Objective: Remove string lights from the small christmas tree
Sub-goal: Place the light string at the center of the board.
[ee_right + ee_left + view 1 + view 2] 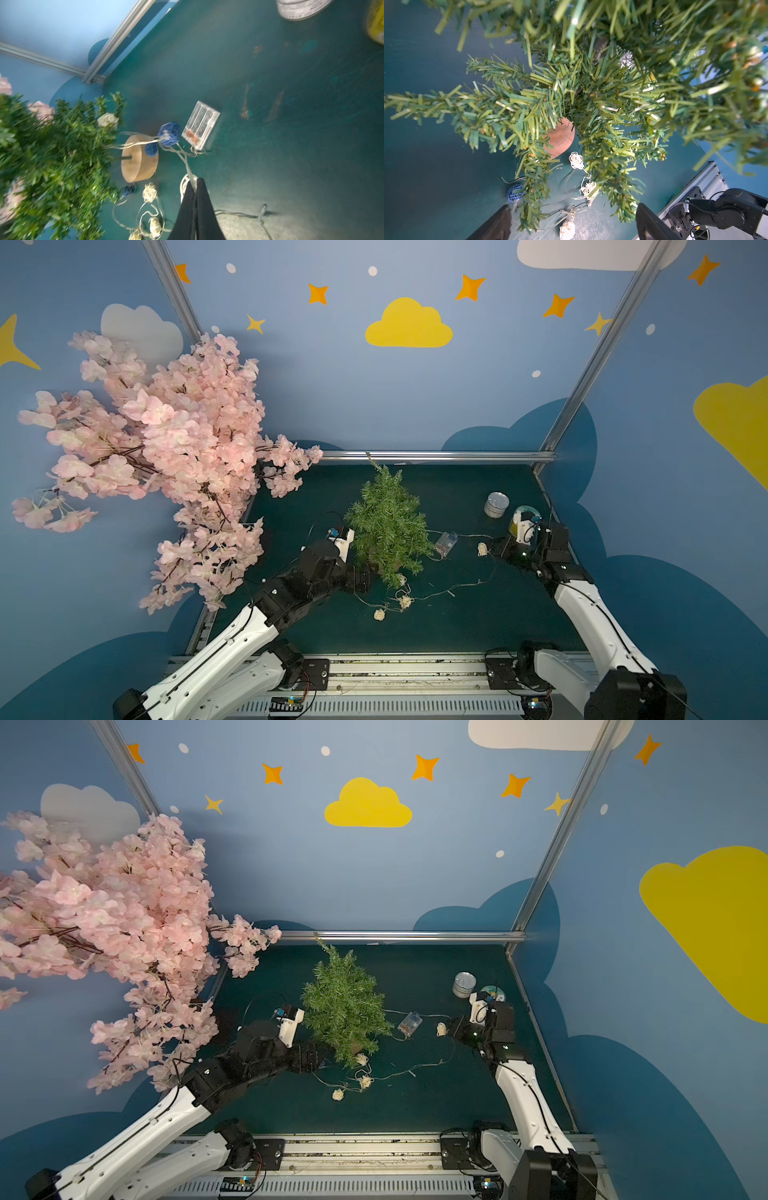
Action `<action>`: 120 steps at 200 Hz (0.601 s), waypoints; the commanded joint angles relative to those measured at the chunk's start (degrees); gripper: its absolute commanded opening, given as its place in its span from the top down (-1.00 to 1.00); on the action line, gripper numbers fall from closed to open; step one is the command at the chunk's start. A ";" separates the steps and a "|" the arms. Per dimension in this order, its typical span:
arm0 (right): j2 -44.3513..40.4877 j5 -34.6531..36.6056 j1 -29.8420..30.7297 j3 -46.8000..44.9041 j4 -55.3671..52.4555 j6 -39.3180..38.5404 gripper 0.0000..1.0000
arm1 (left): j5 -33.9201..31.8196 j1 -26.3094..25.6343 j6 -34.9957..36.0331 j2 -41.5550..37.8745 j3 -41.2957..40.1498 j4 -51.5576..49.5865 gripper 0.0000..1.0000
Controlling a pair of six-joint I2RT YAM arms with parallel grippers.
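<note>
Parts of the wire still go into the branches of the tree, so I should next pull my right gripper away from the small christmas tree toward the yellowish jar (495,992) (377,23) and let go of the wire there.
The small christmas tree (388,526) (343,1006) stands mid-table on its tan base (139,160). The string lights (432,595) trail over the mat in front of it, with cream balls (405,602) and the clear battery box (446,541) (200,125) to its right. Blue balls (169,134) hang by the base, and a cream ball (108,120) sits among the branches. My right gripper (196,181) (489,549) is shut on the wire, right of the box. My left gripper (574,207) (368,574) is open at the tree's foot, around a low branch.
A large pink blossom tree (166,456) overhangs the left side of the table. A silver tin (496,504) and a yellowish jar (521,522) stand at the back right, just behind my right arm. Metal frame rails (436,456) border the mat.
</note>
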 commanded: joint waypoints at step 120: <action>-0.41 9.31 -12.19 2.42 -3.41 0.44 1.00 | -1.38 0.01 0.46 -0.66 -0.62 -0.52 -0.86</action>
